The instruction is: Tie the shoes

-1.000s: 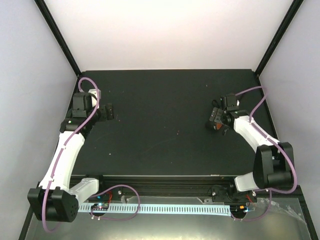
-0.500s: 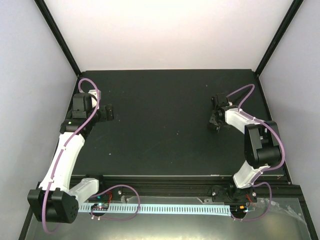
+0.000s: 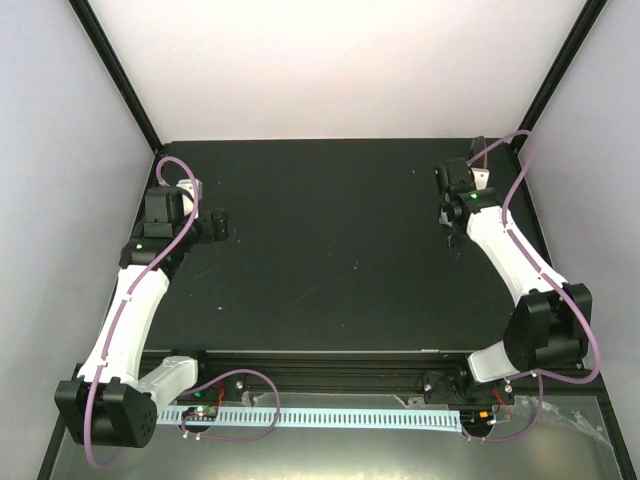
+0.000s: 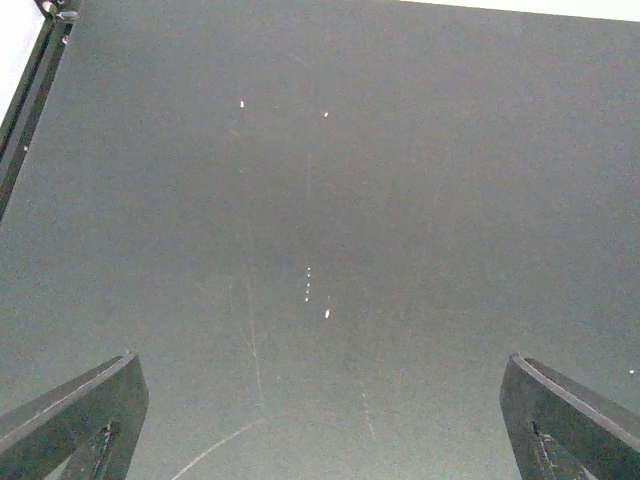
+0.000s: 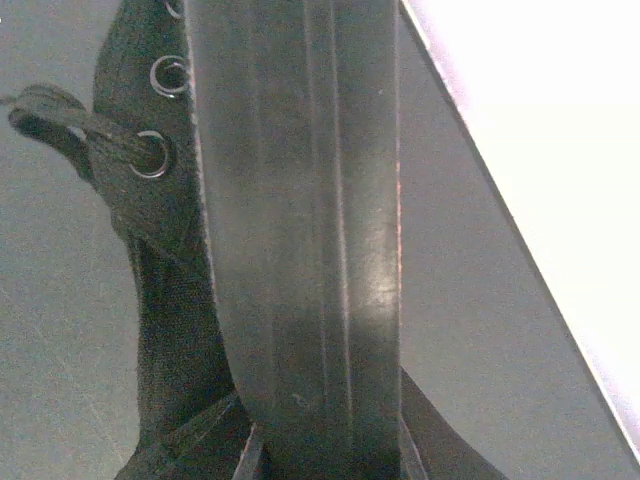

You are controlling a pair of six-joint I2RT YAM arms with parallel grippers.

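Observation:
I need to swing my right gripper back and to its left in the top view next, over the bare middle of the table. Then I need to lower it and let go of the shoe.
The shoe fills the right wrist view: a dark rubber sole band, black fabric upper, metal eyelets and a black lace end at the left. My right gripper is shut on the shoe, with its sole band running up between the jaws. Seen from above, the right gripper is at the table's back right and the wrist hides most of the shoe. At the left side my left gripper hangs open, its fingertips wide apart over bare black table with nothing between them.
The black table top is bounded by white walls and a black frame post close behind the right gripper. The table's right edge and the white wall lie just beside the shoe. Small white specks dot the mat under the left gripper.
My right gripper closed on the shoe, and the right arm swung it a little toward the back right corner. The left arm has not moved.

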